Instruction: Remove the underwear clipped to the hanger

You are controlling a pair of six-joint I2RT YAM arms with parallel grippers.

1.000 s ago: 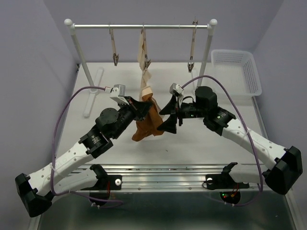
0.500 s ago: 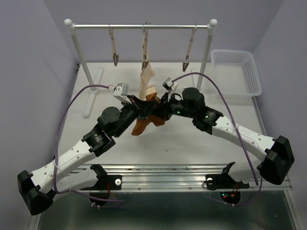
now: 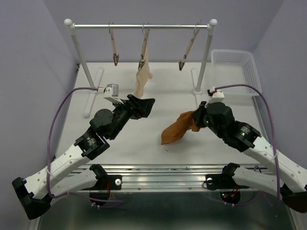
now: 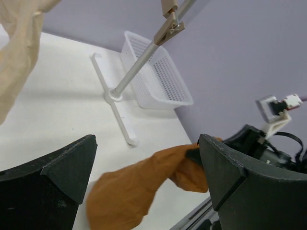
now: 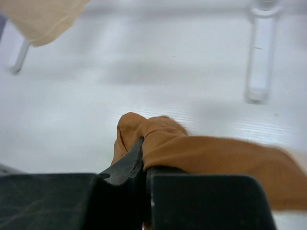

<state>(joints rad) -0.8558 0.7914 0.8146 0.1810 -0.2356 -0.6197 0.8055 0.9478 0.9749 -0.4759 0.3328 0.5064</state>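
My right gripper lifts outward past the rack's foot and lowers over the white basket (image 3: 234, 73) next, because the basket stands empty and the underwear hangs unclipped.
The rust-orange underwear (image 3: 176, 130) hangs over the table right of centre, with my right gripper (image 3: 195, 120) shut on its upper end. The right wrist view shows the orange cloth (image 5: 192, 153) pinched between the closed jaws of that gripper (image 5: 144, 160). My left gripper (image 3: 144, 105) stands open and empty left of centre. In its wrist view the orange underwear (image 4: 139, 187) shows beyond the gap of the left gripper (image 4: 146, 163). The pale beige underwear (image 3: 142, 79) is still clipped to the middle hanger (image 3: 143, 48).
A white rack rail (image 3: 144, 26) carries three clip hangers, and its right post (image 3: 207, 57) stands near a white basket (image 3: 237, 72) at the back right. The rack's foot (image 5: 261, 57) lies on the table ahead of the right gripper.
The right gripper shut on the orange underwear and carried it to the right. The left gripper opened, let it go and stays near the centre.
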